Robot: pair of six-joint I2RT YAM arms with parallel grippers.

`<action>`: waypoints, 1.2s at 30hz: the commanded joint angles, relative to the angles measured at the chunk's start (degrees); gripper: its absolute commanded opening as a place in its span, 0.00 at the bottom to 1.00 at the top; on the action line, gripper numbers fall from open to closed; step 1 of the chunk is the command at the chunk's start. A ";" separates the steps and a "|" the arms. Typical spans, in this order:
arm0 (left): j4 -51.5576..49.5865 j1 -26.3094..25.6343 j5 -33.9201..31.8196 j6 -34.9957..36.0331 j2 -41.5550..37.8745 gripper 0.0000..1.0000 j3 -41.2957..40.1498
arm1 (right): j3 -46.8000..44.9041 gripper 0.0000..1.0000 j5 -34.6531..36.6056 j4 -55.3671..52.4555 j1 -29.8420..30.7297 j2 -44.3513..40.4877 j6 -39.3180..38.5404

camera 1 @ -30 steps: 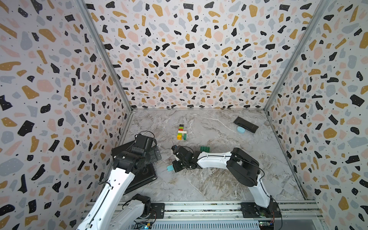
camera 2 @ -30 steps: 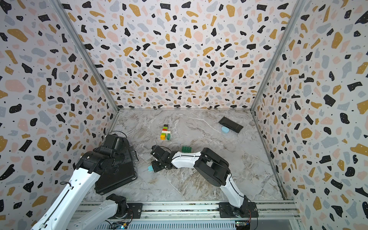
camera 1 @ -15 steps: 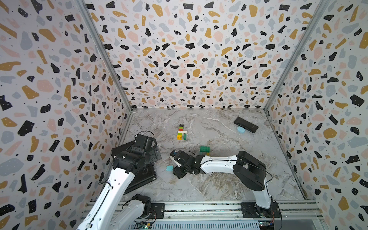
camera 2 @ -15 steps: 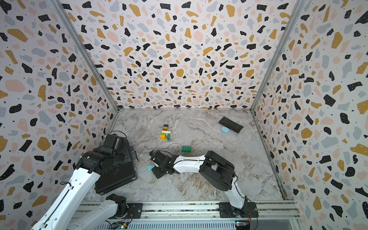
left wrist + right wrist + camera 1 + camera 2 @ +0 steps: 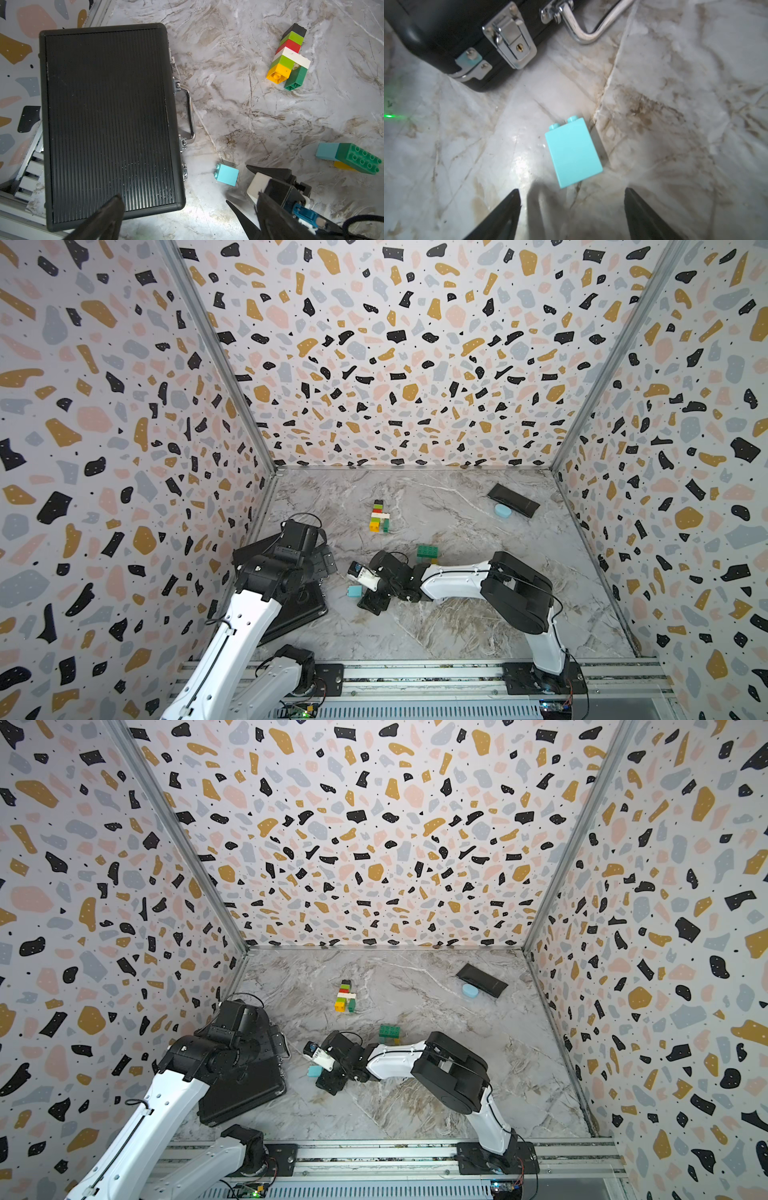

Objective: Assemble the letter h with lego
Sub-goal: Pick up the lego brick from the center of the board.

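Observation:
Next, my right gripper needs to advance, turning slightly, and close on the light blue lego brick, fingers straddling its studless end (image 5: pixel 357 591) (image 5: pixel 578 172), since it lies at an angle between gripper and case.
A light blue lego brick (image 5: pixel 354 591) (image 5: pixel 573 151) lies on its side on the marble table, just in front of my right gripper (image 5: pixel 362 587) (image 5: pixel 571 190), which is open and empty. The lego assembly (image 5: pixel 379 516) (image 5: pixel 287 56) of black, lime, red, white, yellow and dark green bricks lies flat further back. A long dark green brick (image 5: pixel 427 552) (image 5: pixel 358 159) rests on a yellow and a light blue brick beside my right arm. My left gripper (image 5: pixel 322 562) (image 5: pixel 189 196) hangs open and empty above the corner of the black case (image 5: pixel 108 114).
The black case (image 5: pixel 291 614) with its chrome handle (image 5: pixel 583 31) lies at the front left, close to the loose brick. A pale-blue oval thing (image 5: pixel 502 510) and a flat black item (image 5: pixel 513 499) sit at the back right. Patterned walls enclose three sides.
My right gripper has opened and let go of the light blue brick, which now lies on the table; the gripper has drawn back slightly. The left arm has not moved.

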 commanded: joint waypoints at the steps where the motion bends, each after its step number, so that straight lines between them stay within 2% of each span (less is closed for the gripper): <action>1: 0.46 0.30 0.24 -0.06 -0.09 0.99 0.25 | 0.02 0.79 -3.73 4.20 -0.54 1.19 -4.48; 8: 0.55 0.29 1.04 0.25 0.37 0.99 0.29 | 2.89 0.74 -7.73 0.29 -0.73 3.46 -10.53; 17: 0.64 0.29 1.52 0.37 0.83 0.99 0.29 | 5.45 0.64 -7.56 -3.88 -0.73 5.69 -13.70; 23: 0.72 0.37 1.70 0.51 1.11 0.99 0.33 | 9.13 0.48 -6.92 -7.93 -0.64 7.69 -15.25; 28: 0.81 0.31 1.81 0.62 1.18 0.99 0.34 | 5.29 0.30 -3.44 -4.22 -0.29 5.46 -14.76; 31: 0.90 0.34 2.12 0.77 1.48 0.99 0.34 | 0.34 0.18 -1.75 0.46 -0.29 1.26 -12.30; 34: 1.37 0.35 3.05 1.35 1.74 0.99 0.17 | -7.50 0.11 -1.92 6.03 -0.33 -6.82 -8.27; 36: 2.60 0.38 5.87 2.78 1.79 0.99 -0.35 | -14.26 0.09 -1.80 10.76 -0.51 -13.17 -5.61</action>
